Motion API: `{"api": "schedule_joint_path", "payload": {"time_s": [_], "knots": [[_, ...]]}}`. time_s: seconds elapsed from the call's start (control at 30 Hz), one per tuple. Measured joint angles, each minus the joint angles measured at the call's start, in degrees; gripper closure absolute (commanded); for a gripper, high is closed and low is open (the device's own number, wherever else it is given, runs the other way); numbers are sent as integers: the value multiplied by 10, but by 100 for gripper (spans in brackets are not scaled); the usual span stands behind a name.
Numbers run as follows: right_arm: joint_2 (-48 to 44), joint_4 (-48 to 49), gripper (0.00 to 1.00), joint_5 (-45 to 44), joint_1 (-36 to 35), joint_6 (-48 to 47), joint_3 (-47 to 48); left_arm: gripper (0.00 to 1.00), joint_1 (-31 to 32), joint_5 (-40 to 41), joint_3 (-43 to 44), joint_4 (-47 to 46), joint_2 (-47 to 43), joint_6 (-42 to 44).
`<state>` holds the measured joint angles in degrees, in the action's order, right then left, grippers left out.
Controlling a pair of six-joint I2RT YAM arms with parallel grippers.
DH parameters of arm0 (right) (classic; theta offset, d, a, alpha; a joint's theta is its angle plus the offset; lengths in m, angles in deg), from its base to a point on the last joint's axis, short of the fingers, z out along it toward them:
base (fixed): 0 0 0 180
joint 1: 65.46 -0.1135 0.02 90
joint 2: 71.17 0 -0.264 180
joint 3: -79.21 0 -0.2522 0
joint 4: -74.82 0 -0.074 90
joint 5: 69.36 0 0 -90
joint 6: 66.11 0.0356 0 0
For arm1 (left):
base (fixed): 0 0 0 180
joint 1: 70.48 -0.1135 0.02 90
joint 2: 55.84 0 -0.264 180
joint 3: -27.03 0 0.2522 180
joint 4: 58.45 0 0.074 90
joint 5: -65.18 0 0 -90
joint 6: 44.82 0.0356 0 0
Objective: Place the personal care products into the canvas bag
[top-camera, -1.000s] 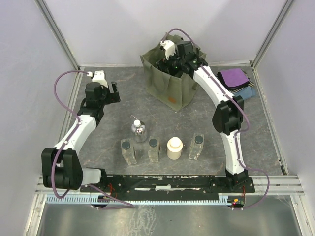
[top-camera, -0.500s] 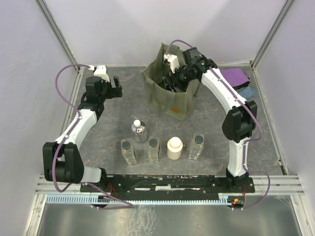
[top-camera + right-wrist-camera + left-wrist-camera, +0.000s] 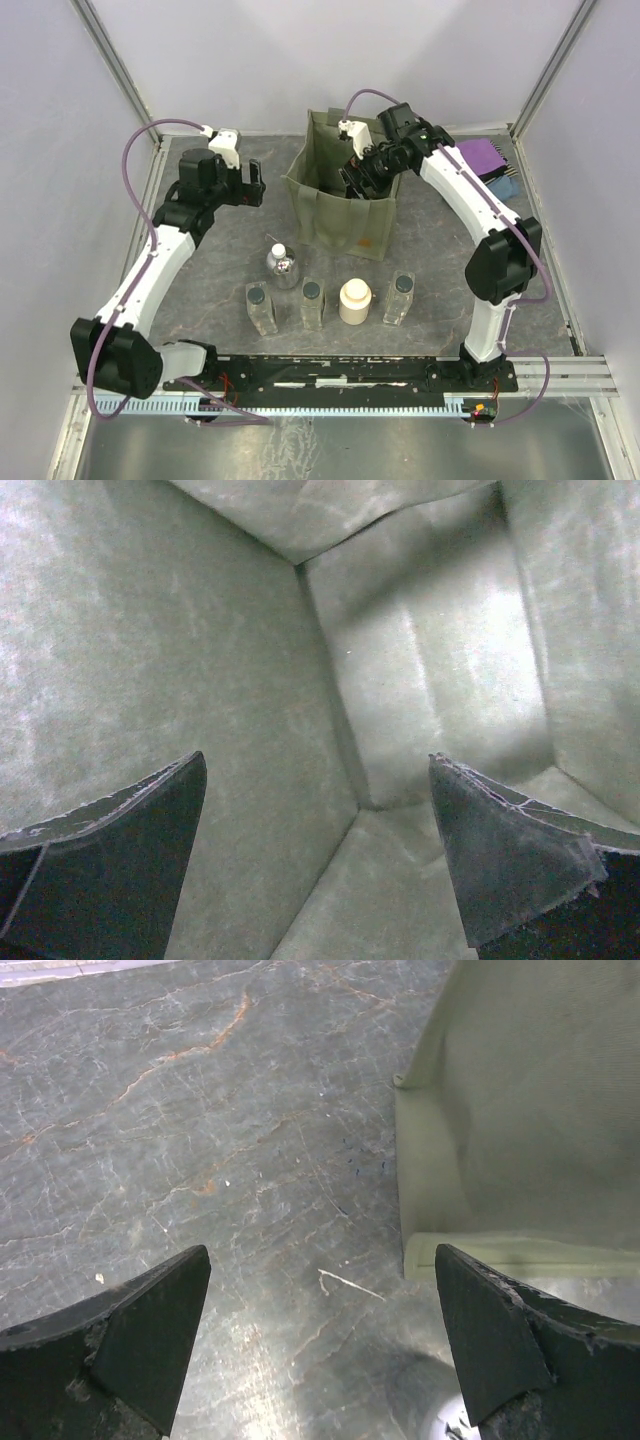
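Observation:
The white cap of the silvery bottle is slimmer than the bottle's body, so my left gripper will next move back, to the right in the top view and down onto the cap.
The olive canvas bag [image 3: 335, 215] stands open at the back middle of the table, orange tag [image 3: 368, 243] on its front. My right gripper [image 3: 356, 182] is open inside the bag's mouth; its wrist view shows only the bare bag interior [image 3: 230, 660] between the jaws [image 3: 315, 850]. My left gripper [image 3: 250, 186] is open and empty just left of the bag, whose side [image 3: 530, 1110] shows in its view [image 3: 320, 1330]. In a near row stand three clear bottles [image 3: 260, 307] [image 3: 313, 303] [image 3: 400, 297] and the cream jar [image 3: 354, 301], with a silvery white-capped bottle [image 3: 281, 263] just behind.
A purple and blue folded cloth [image 3: 478, 158] lies at the back right, behind the right arm. Grey walls close the table at the back and sides. The arm bases and a rail [image 3: 340, 372] run along the near edge.
The bag has moved toward the front with my right gripper in its mouth. My left gripper has moved right, closer to the bag's left side.

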<state>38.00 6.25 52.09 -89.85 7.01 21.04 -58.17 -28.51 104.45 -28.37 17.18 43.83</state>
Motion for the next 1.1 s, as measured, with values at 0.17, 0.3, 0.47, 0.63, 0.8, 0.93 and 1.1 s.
{"api": "schedule_joint_path", "payload": {"time_s": [0.17,0.3,0.47,0.63,0.8,0.93,1.1], "knots": [[-5,18,0,-45,-2,10,7,1,5,-15,28,83,-40,2],[6,29,0,-102,-2,32,60,0,11,-30,49,151,-58,2],[7,68,0,-131,-2,65,117,1,26,-45,59,235,-70,1],[7,83,0,-165,-2,108,162,0,49,-59,55,274,-76,-15],[6,77,0,-248,-2,131,197,0,76,-77,49,280,-76,-39],[0,72,0,-306,-2,137,210,0,109,-79,49,283,-62,-47],[-18,66,0,-378,-2,138,211,0,146,-63,47,290,-15,-47]]}}
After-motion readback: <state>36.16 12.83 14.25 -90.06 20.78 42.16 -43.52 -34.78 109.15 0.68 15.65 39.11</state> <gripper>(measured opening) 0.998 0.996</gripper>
